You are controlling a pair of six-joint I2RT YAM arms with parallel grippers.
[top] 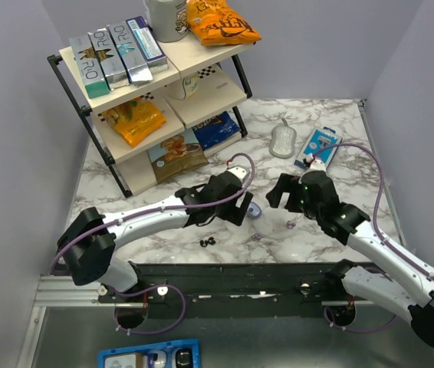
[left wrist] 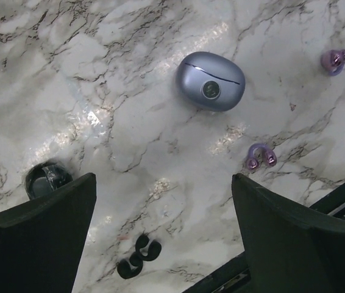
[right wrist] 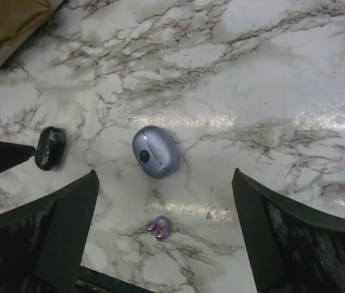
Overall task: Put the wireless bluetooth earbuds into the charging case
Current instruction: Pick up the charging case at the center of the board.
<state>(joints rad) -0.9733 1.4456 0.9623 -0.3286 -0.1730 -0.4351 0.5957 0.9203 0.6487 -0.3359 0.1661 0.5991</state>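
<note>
I will lower my left gripper toward the right in the top view, onto the lavender case's rounded ends, as the case is shut and the purple earbuds are loose.
Two black earbuds (left wrist: pixel 139 256) lie side by side on the marble, near the front edge; they also show in the top view (top: pixel 206 242). A small black case (left wrist: pixel 47 179) lies left of them and shows in the right wrist view (right wrist: pixel 50 147). A closed lavender case (left wrist: pixel 211 80) lies mid-table (top: pixel 254 210) (right wrist: pixel 155 151). My left gripper (left wrist: pixel 163 201) is open and empty, above the marble between the black earbuds and the lavender case (top: pixel 231 205). My right gripper (right wrist: pixel 163 189) is open and empty, hovering just right of the lavender case (top: pixel 287 195).
Two purple earbuds lie loose: one (left wrist: pixel 261 156) (right wrist: pixel 160 227) near the front edge, one (left wrist: pixel 336 60) (top: pixel 290 224) further right. A shelf rack (top: pixel 148 92) with snacks and boxes stands at the back left. A clear mouse-like item (top: pixel 283 140) and a blue packet (top: pixel 318 147) lie behind.
</note>
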